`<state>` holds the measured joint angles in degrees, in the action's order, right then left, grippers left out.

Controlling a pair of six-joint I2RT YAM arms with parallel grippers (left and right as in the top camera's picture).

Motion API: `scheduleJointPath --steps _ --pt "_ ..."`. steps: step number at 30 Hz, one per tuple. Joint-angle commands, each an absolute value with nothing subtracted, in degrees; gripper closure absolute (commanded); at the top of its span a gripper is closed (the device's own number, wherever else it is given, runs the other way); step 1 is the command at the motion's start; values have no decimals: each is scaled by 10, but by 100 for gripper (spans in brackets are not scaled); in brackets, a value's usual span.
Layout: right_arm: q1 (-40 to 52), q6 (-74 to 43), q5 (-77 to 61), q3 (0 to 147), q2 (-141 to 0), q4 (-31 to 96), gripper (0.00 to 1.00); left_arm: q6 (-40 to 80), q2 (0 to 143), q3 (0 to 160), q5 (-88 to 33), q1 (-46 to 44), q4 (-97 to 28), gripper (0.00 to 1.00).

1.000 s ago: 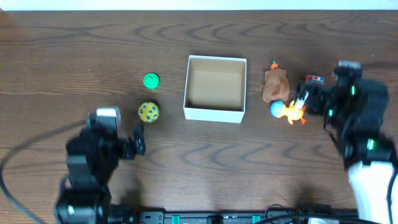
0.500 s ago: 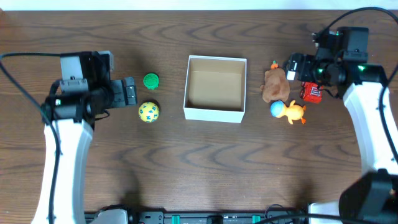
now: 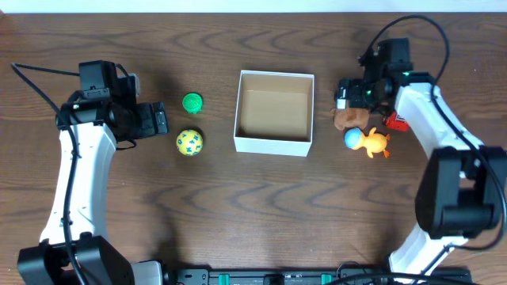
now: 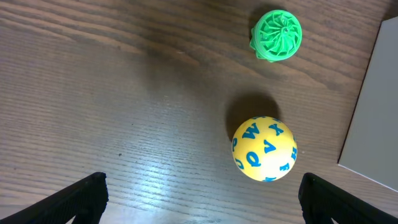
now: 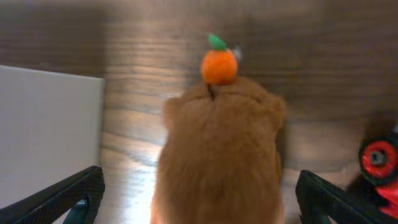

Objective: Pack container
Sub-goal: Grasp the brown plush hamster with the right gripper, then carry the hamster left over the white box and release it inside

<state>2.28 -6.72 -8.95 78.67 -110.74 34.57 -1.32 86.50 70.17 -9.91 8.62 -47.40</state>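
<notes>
The plush is below, between the right gripper's open fingers, so the right gripper needs to lower around the body of the brown plush (image 3: 349, 117) next and close on both sides.
The container (image 3: 272, 145) is a white square box with a tan inside, standing empty at mid-table. Left of it lie a green ribbed toy (image 3: 192, 102) and a yellow ball with blue letters (image 3: 189, 142). My left gripper (image 3: 162, 119) is open and empty just left of them; its view shows the ball (image 4: 264, 149), the green toy (image 4: 276, 35) and the box wall (image 4: 373, 118) ahead of the open fingers (image 4: 202, 202). Right of the box lies a brown plush (image 3: 349, 117). My right gripper (image 3: 345, 94) is open over it, with fingers (image 5: 202, 202) either side of the plush (image 5: 217, 143).
An orange duck (image 3: 372, 143) with a blue ball (image 3: 352, 138) lies right of the box, below the plush. A red toy (image 3: 396, 120) sits behind my right arm and shows in the right wrist view (image 5: 379, 160). A small orange ball with a green top (image 5: 219, 65) sits at the plush's far end.
My right gripper moved left from the red toy to over the brown plush. My left arm shifted slightly toward the far side, gripper still beside the two left toys. No toy moved.
</notes>
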Motion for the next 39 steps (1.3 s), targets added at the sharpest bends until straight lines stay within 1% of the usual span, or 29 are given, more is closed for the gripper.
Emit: scheduleJointPath --steps 1,3,5,6,9,11,13,16,18,20,24,28,30,31,33,39 --pt "23 -64 -69 807 -1131 338 1 -17 867 711 -96 88 -475 2" --pt "23 -68 -69 807 -1147 336 1 -17 867 711 -96 88 -475 2" --pt "23 -68 -69 807 -1157 336 11 -17 867 711 -96 88 -475 2" --pt "23 -68 -68 807 -1159 336 19 -17 867 711 -96 88 -475 2" --pt "25 -68 -68 808 -1159 333 37 -17 867 711 -96 88 -475 2" --pt "28 -68 -69 809 -1159 334 51 -17 867 711 -96 88 -475 2" --pt "34 -68 -69 810 -1157 339 58 -17 867 711 -96 88 -475 2" --pt "47 -68 -67 822 -1148 353 83 -17 867 711 -96 88 -475 2" --pt "59 -68 -61 843 -1137 369 89 -17 867 711 -96 88 -475 2" --pt "78 -67 -49 879 -1118 395 97 -17 867 711 -96 88 -475 2" --pt "131 -65 -22 959 -1074 436 98 -17 867 711 -96 88 -475 2" --pt "195 -70 8 1006 -1037 435 96 -17 867 711 -96 88 -475 2" --pt "220 -107 27 1010 -1029 431 96 -17 867 711 -96 88 -475 2" --pt "229 -131 28 1010 -1028 433 98 -17 867 711 -96 88 -475 2" --pt "244 -174 26 1008 -1033 444 99 -17 867 711 -96 88 -475 2" --pt "280 -229 26 1004 -1061 461 99 -17 867 711 -96 88 -475 2"
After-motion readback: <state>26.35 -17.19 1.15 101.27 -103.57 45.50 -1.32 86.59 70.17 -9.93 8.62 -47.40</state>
